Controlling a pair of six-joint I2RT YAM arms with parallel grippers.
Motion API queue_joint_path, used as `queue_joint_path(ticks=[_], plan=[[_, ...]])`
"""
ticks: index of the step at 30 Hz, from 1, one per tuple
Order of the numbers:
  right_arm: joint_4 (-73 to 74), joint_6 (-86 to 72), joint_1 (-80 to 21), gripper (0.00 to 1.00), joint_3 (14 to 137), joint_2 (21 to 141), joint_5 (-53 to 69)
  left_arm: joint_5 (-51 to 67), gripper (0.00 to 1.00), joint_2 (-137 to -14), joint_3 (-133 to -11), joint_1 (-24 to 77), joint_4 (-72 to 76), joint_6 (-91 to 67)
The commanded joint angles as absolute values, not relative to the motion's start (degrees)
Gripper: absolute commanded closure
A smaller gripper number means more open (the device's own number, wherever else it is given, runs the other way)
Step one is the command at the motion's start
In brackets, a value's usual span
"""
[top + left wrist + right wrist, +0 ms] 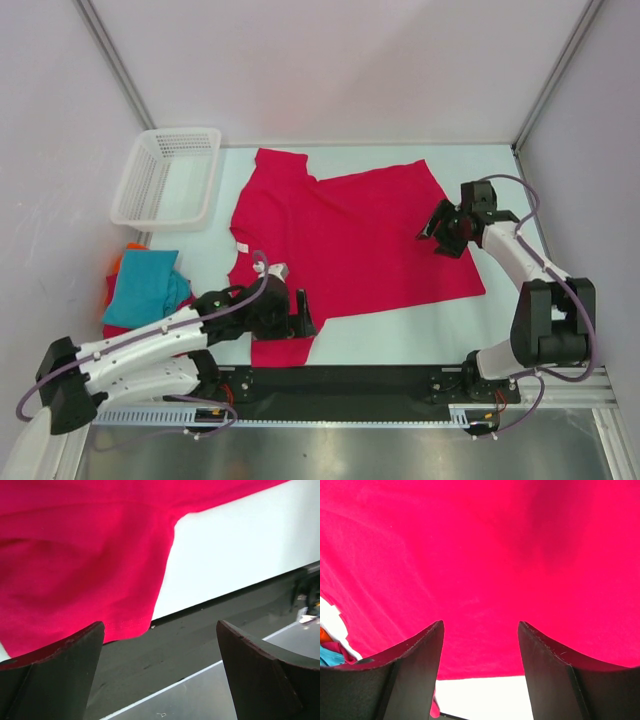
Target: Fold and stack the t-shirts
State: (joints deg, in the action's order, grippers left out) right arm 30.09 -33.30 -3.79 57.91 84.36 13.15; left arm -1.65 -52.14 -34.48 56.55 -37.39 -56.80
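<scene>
I should next move my left gripper down and to the right in the top view, onto the edge of the near sleeve's hem corner (308, 357) (146, 624), because that edge lies beside bare table.
A large crimson-red t-shirt (350, 235) lies spread flat across the middle of the table, one sleeve reaching the near edge. My left gripper (298, 322) hovers open by that near sleeve. In the left wrist view the sleeve hem (100, 580) lies just beyond the left gripper (160, 624), and nothing sits between its fingers. My right gripper (433, 240) is open over the shirt's right side. The right wrist view shows red cloth (485, 555) beyond the empty right gripper (480, 623). At the far left a teal t-shirt (145, 285) tops a folded pile with orange (115, 265) and red (115, 327) ones.
A white mesh basket (168, 178) stands at the back left of the table. A black rail (350, 378) runs along the near edge between the arm bases. Walls close in the back and both sides.
</scene>
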Motion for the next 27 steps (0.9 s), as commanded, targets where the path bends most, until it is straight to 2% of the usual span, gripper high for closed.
queue_joint_path(ticks=[1,10,18,21,24,25,26,27], plan=[[28.4,-34.1,-3.1,0.34,55.9,79.2,13.4,-5.3,0.00,-60.0,-34.9,60.5,-34.3,-60.6],[31.9,-31.8,-3.1,0.34,54.9,74.6,9.4,-7.5,0.00,-78.0,-41.4,69.1,-33.9,-61.2],[33.7,-31.3,-2.6,0.34,54.8,72.9,6.3,-6.9,0.03,-79.1,-41.7,71.0,-33.0,-61.9],[33.8,-31.4,-2.5,0.34,54.4,72.6,5.7,-6.2,0.18,-77.4,-39.9,71.2,-31.1,-62.4],[33.8,-31.4,-2.4,0.35,54.0,72.3,5.0,-5.2,0.48,-76.5,-38.2,71.3,-29.4,-62.8],[33.9,-31.5,-2.4,0.35,53.8,72.2,4.4,-5.2,0.70,-76.5,-38.0,71.3,-29.2,-63.1],[34.2,-31.6,-2.2,0.35,53.6,72.2,4.1,-5.2,0.76,-76.6,-38.0,71.2,-29.3,-63.1],[34.4,-31.7,-2.2,0.35,53.4,72.1,3.8,-5.1,0.77,-76.7,-38.0,71.3,-29.3,-63.2]])
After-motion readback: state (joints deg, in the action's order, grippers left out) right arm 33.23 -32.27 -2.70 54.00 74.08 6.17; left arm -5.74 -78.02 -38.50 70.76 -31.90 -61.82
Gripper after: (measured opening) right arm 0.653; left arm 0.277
